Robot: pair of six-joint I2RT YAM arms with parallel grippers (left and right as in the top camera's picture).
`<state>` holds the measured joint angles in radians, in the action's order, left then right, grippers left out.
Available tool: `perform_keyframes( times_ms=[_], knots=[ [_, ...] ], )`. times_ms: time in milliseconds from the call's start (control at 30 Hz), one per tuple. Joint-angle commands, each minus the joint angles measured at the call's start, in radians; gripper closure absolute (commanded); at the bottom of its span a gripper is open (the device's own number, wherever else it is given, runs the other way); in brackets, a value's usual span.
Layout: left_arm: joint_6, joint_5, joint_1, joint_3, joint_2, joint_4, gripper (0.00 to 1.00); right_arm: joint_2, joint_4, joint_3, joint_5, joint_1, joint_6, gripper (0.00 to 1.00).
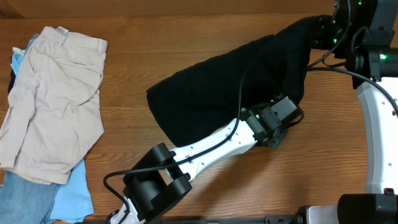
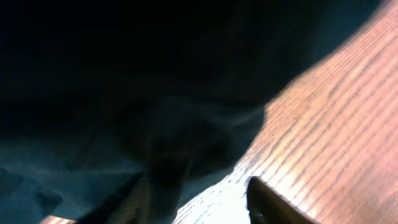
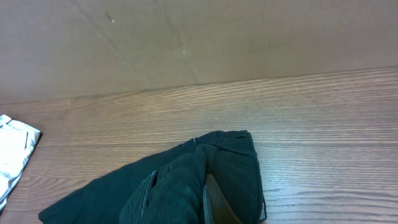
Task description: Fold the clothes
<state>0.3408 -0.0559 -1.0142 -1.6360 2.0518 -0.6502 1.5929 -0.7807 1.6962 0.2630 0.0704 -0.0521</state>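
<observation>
My right gripper will carry the bunched fold up and then down onto the bare tabletop by the cardboard side (image 1: pixel 283 25) and release it, since the black shorts (image 1: pixel 230 81) lie crooked.
The black shorts (image 1: pixel 230 81) lie spread across the middle and right of the wooden table. My right gripper (image 1: pixel 318 32) is at the far right corner, shut on a bunched corner of the shorts (image 3: pixel 230 162); in the right wrist view the fabric fills the gap between its fingers (image 3: pixel 180 194). My left gripper (image 1: pixel 285 124) is at the shorts' near right edge. In the left wrist view its fingers (image 2: pixel 199 190) are apart, low over the table, with the dark hem (image 2: pixel 174 143) lying between them and over the left finger.
Beige shorts (image 1: pixel 56 99) lie at the left of the table on top of light blue garments (image 1: pixel 68 193). A pale garment edge shows at the left of the right wrist view (image 3: pixel 15 149). A cardboard wall (image 3: pixel 199 43) stands behind the table.
</observation>
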Motion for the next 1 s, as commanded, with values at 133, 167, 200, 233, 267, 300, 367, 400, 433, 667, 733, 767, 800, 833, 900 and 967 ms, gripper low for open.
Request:
perform_keyframes(
  times_ms=[133,167,200,233,267,300,367,400,433,667,733,767,800,833,900,967],
  knots=[
    [0.056,-0.092,-0.001,0.059,0.013,0.055,0.28,-0.002,0.008,0.039,0.0,0.004,-0.005,0.96],
    [0.055,-0.09,-0.001,0.059,0.031,0.066,0.24,-0.002,0.008,0.039,0.0,0.004,-0.005,0.96],
    [0.047,-0.082,-0.001,0.059,0.054,0.077,0.18,-0.002,0.008,0.039,0.0,0.004,-0.005,0.96],
    [0.037,-0.069,-0.001,0.059,0.066,0.082,0.15,-0.002,0.008,0.039,0.0,0.004,-0.005,0.96],
    [0.019,-0.044,-0.001,0.059,0.077,0.087,0.12,-0.002,0.008,0.039,0.0,0.004,-0.005,0.96],
    [-0.01,-0.008,-0.003,0.058,0.079,0.099,0.11,-0.002,0.009,0.039,0.0,0.004,-0.005,0.96],
    [-0.055,0.006,-0.014,0.058,0.079,0.109,0.09,-0.001,0.01,0.039,0.0,0.004,-0.005,0.96],
    [-0.071,-0.005,-0.021,0.058,0.08,0.109,0.09,-0.001,0.01,0.039,0.0,0.004,-0.005,0.96],
    [-0.08,-0.042,-0.034,0.058,0.081,0.113,0.08,-0.001,0.01,0.039,0.0,0.004,-0.005,0.96],
    [-0.146,-0.112,-0.047,0.058,0.165,0.193,0.09,-0.001,0.01,0.039,0.0,0.004,-0.005,0.96],
    [-0.163,-0.117,-0.045,0.058,0.197,0.228,0.14,-0.001,0.01,0.039,0.0,0.004,-0.005,0.96],
    [-0.162,-0.134,-0.044,0.058,0.198,0.234,0.28,-0.001,0.01,0.039,0.0,0.004,-0.005,0.96],
    [-0.162,-0.158,-0.044,0.053,0.196,0.232,0.71,-0.001,0.01,0.039,0.0,0.004,-0.004,0.96],
    [-0.162,-0.169,-0.044,0.049,0.196,0.228,0.91,-0.001,0.01,0.039,0.0,0.004,-0.004,0.96],
    [-0.162,-0.223,-0.04,0.009,0.181,0.146,0.96,-0.001,0.009,0.039,0.0,0.004,-0.001,0.96],
    [-0.162,-0.303,-0.032,-0.061,0.15,-0.006,0.96,-0.001,0.009,0.039,0.001,0.006,-0.002,0.96]
  ],
)
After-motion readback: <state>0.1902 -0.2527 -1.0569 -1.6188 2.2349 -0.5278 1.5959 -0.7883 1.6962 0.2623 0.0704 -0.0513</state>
